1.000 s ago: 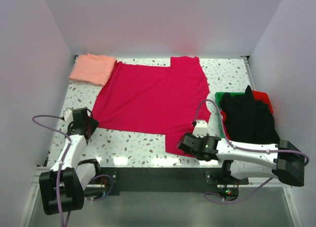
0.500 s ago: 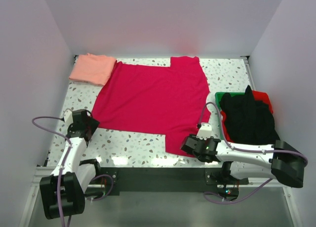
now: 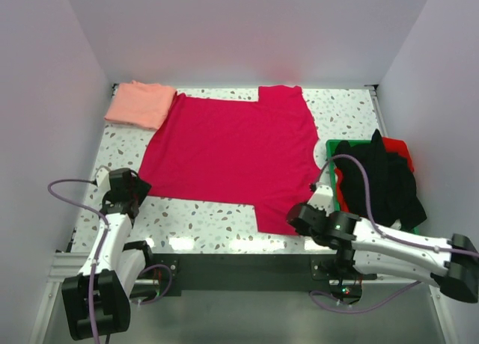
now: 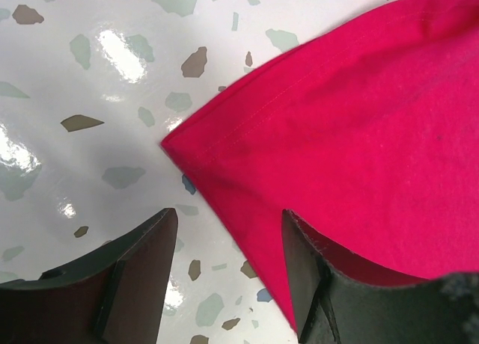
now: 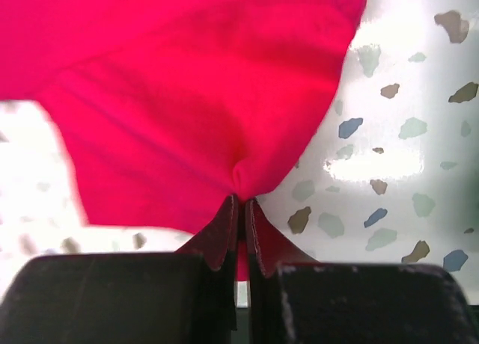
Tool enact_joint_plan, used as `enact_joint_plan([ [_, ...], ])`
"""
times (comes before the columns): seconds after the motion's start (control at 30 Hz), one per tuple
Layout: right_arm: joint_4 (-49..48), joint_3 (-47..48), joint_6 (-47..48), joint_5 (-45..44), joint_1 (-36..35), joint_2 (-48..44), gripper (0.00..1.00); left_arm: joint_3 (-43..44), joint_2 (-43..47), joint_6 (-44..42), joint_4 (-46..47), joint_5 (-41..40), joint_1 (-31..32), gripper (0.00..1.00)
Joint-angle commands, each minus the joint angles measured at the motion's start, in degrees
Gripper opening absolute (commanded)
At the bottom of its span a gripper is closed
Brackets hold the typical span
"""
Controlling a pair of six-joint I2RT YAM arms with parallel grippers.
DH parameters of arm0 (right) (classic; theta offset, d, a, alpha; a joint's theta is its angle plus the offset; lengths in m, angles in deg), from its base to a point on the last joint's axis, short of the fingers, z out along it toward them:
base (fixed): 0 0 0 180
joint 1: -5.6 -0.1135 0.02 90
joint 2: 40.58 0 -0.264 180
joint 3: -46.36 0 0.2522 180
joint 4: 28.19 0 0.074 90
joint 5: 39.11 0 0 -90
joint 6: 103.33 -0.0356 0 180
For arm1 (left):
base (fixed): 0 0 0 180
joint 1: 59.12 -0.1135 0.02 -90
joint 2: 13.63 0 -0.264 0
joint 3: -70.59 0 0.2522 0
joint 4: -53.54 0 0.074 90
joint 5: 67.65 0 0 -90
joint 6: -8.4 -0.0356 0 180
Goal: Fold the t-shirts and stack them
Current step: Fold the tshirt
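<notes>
Next, my left gripper lowers onto the red shirt's near side edge [image 3: 153,194] [image 4: 215,218] just beside its corner and closes there, since that edge runs between my open fingers.
The crimson-red t-shirt [image 3: 232,153] lies spread flat across the middle of the table. A folded salmon-pink t-shirt [image 3: 139,104] rests at the back left corner. My right gripper [image 3: 298,217] is shut on the red shirt's near right hem [image 5: 239,172], and the cloth bunches at the fingertips [image 5: 224,220]. At the shirt's near left corner [image 4: 194,146] my left gripper [image 3: 136,188] stands open, one finger [image 4: 142,269] over bare table and the other [image 4: 314,284] over the red cloth.
A green tray [image 3: 335,181] at the right holds a heap of black cloth [image 3: 378,181] with a red edge showing. Grey walls close in the left, back and right. The terrazzo table [image 3: 209,217] ends at a dark rail near the arm bases.
My right gripper slid toward the near right along the hem and closed on the red cloth. The left gripper edged slightly nearer and opened a little wider at the left corner.
</notes>
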Motion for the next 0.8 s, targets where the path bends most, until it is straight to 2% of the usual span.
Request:
enact_joint_plan([
  [0.0,10.19,3.43,-0.45,-1.80,0.15,-11.24,0.00,-1.00,0.76,-0.97,2.58,0.04,-0.26,0.62],
  [0.13,12.49,4.39,1.84,2.23,0.07,-18.46,0.00,-2.06,0.50,-0.44,2.93,0.12,-0.09,0.58],
  [0.43,12.22,5.35,3.16,5.50,0.15,-18.99,0.00,-3.73,-1.78,0.44,3.11,-2.25,0.62,0.55],
  [0.77,18.90,11.24,4.83,3.65,0.07,-22.42,0.00,-2.33,-6.44,1.84,3.81,-5.23,2.11,0.54],
])
